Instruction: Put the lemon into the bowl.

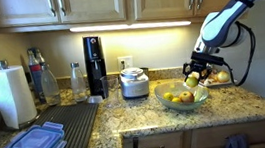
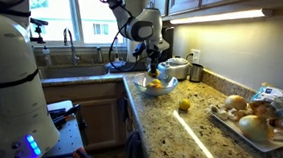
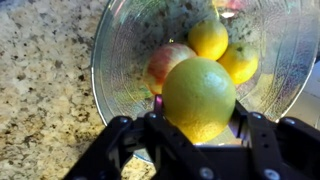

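Observation:
I will lower the lemon next with my gripper: it's still above the bowl's rim.
My gripper (image 3: 200,112) is shut on the lemon (image 3: 198,95), a bright yellow oval fruit, and holds it just above the glass bowl (image 3: 108,62). The bowl holds two yellow fruits (image 3: 208,38) and a reddish one (image 3: 163,62). In both exterior views the gripper (image 1: 195,75) (image 2: 154,66) hangs over the bowl (image 1: 170,105) (image 2: 141,84), with the lemon (image 1: 193,80) between the fingers. Another small yellow fruit (image 2: 184,104) lies on the counter beside the bowl.
A silver cooker pot (image 1: 133,82) stands close behind the bowl. A paper towel roll (image 1: 11,95), bottles (image 1: 47,82), a black mat (image 1: 70,126) and plastic lids (image 1: 30,146) are further along. A white plate (image 2: 240,134) of onions and a sink (image 2: 82,67) are nearby.

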Available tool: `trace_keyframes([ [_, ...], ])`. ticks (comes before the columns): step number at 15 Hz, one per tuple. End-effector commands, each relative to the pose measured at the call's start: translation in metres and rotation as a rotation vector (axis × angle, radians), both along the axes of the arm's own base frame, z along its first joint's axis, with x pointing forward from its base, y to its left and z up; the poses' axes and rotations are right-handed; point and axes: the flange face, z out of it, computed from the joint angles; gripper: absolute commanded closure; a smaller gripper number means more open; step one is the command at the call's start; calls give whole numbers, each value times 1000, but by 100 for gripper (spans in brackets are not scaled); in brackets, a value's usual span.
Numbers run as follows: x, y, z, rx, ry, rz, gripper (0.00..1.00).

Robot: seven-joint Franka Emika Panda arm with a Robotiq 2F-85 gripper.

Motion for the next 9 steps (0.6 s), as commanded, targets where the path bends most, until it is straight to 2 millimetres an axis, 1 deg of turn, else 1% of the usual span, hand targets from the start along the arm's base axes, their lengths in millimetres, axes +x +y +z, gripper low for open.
trace_keyframes([
  [1,14,2,-25,3,13,46,65],
  [2,17,3,-33,-4,22,54,65],
  [5,24,9,-46,-11,28,86,65],
  [6,27,11,-47,-10,27,95,65],
  [7,30,13,-43,-9,17,101,65],
  [8,31,15,-41,-9,10,106,36],
  [9,32,16,-39,-6,9,108,14],
])
